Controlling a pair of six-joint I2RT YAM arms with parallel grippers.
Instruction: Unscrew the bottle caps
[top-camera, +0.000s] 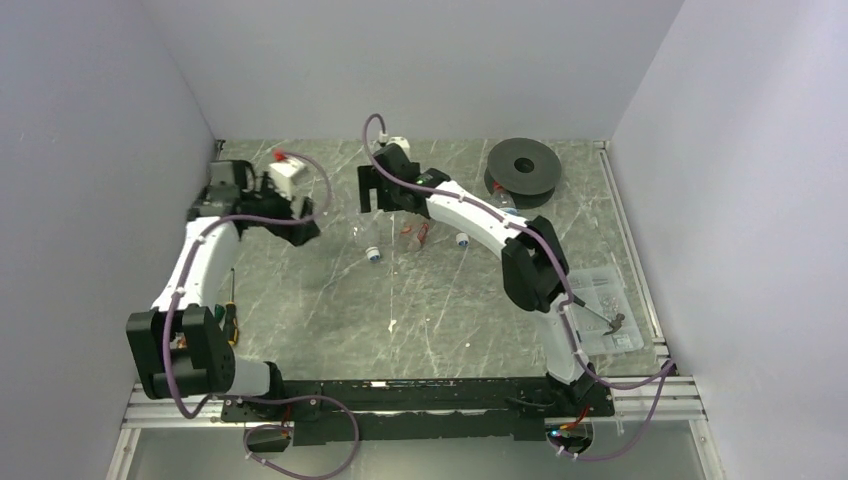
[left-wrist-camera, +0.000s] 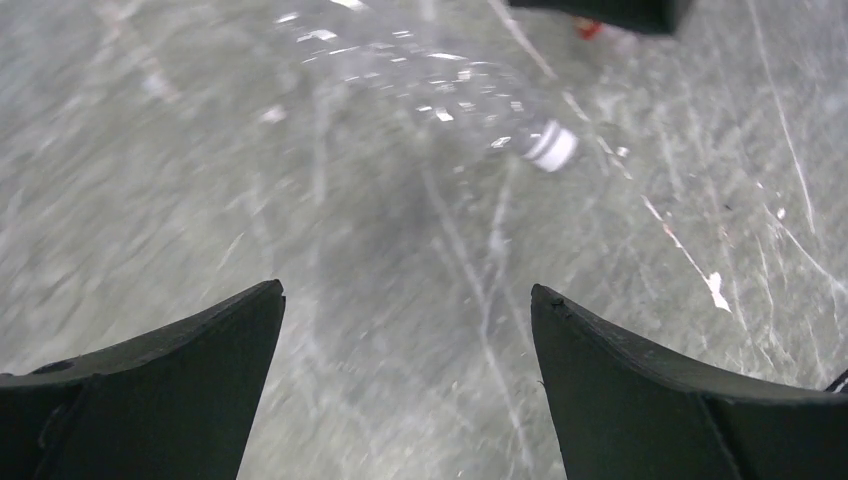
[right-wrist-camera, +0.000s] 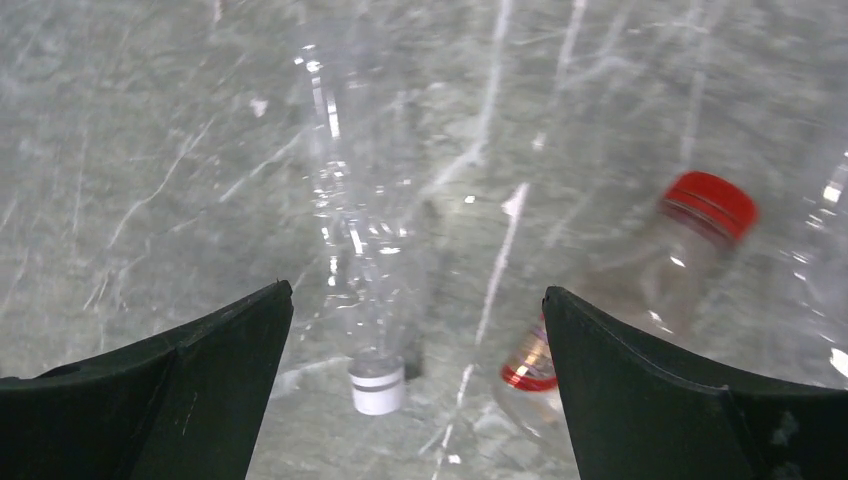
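Note:
I should next lower my open right gripper and pull it back toward my base onto the plain bottle's shoulder (top-camera: 370, 243) (right-wrist-camera: 382, 325), because a grip behind the white cap leaves the cap free.
Several small clear bottles lie on the grey table. One plain bottle (top-camera: 367, 240) with a white cap (top-camera: 373, 255) lies in the middle; it shows in the left wrist view (left-wrist-camera: 420, 70) with its cap (left-wrist-camera: 552, 145) and in the right wrist view (right-wrist-camera: 350, 220) with its cap (right-wrist-camera: 378, 386). A red-labelled bottle (top-camera: 415, 232) with a red cap (right-wrist-camera: 712, 205) lies beside it. Another white-capped bottle (top-camera: 462, 238) lies further right. My left gripper (top-camera: 302, 218) (left-wrist-camera: 408, 300) is open and empty, left of the bottles. My right gripper (top-camera: 373, 195) (right-wrist-camera: 415, 295) is open and empty above them.
A big black spool disc (top-camera: 525, 165) stands at the back right. A clear plastic tray (top-camera: 608, 310) with a tool lies at the right edge. A yellow-and-black-handled screwdriver (top-camera: 230, 322) lies by the left arm. Walls close in on three sides.

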